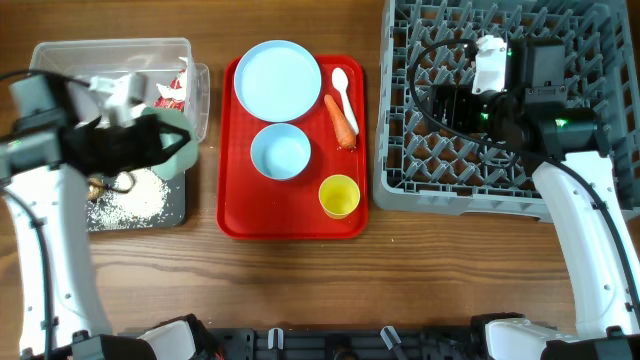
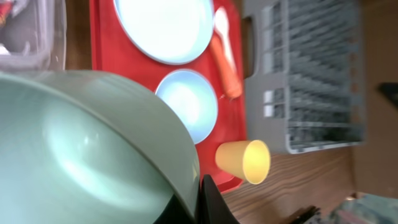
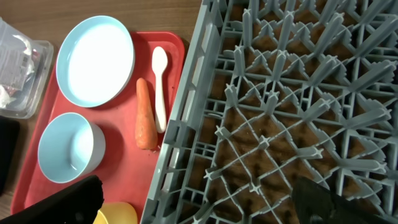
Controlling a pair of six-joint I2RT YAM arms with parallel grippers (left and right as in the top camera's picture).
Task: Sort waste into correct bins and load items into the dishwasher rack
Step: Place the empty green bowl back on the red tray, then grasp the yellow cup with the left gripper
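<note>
My left gripper will hold the bowl level over the red tray, then lower it onto the red tray's near corner beside the black tray, where there is free space.
My left gripper is shut on the rim of the pale green bowl, held tilted over the black tray; the bowl fills the left wrist view, pinched at my finger. White rice grains and a brown bit lie in the black tray. The clear tub holds the red-and-white wrapper. The plate, blue bowl, yellow cup, spoon and carrot are on the red tray. My right gripper is open and empty above the grey rack, as the right wrist view shows.
The red serving tray sits between the bins and the rack. The rack's pegs stand upright below my right gripper. Bare wooden table runs along the front edge. The tissue is hidden behind my left arm.
</note>
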